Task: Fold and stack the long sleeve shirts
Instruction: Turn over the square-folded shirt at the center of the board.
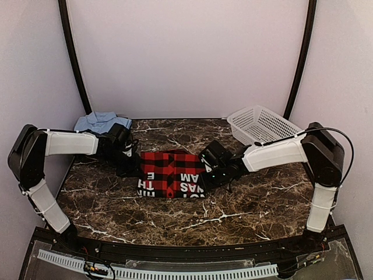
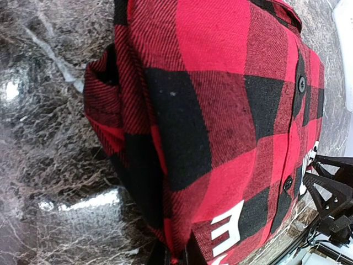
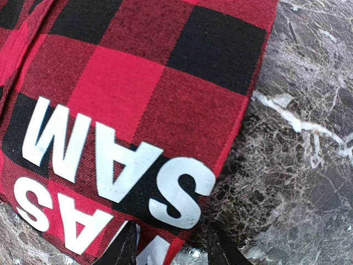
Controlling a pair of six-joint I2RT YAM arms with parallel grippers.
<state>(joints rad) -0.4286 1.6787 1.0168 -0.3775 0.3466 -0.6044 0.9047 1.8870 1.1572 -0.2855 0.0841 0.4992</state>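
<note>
The left gripper lifts next, then swings across to the right in the top view and will release the flannel shirt's edge while still well above the table.
The red-and-black buffalo-check flannel shirt (image 1: 172, 174) lies folded in the middle of the marble table, white letters on its near part. My left gripper (image 1: 129, 165) is at its left edge; in the left wrist view its jaws are shut on a fold of the flannel (image 2: 182, 165) at the bottom of the frame (image 2: 175, 255). My right gripper (image 1: 208, 172) is at the shirt's right edge; in the right wrist view its fingertips (image 3: 172, 251) stand apart over the flannel's corner (image 3: 138, 110). A light blue shirt (image 1: 100, 122) lies folded at the back left. The darker blue shirt is out of view.
A white mesh basket (image 1: 262, 125) stands at the back right, its edge showing in the left wrist view (image 2: 348, 61). The marble table (image 1: 256, 198) has curved black poles at the back and white walls around it.
</note>
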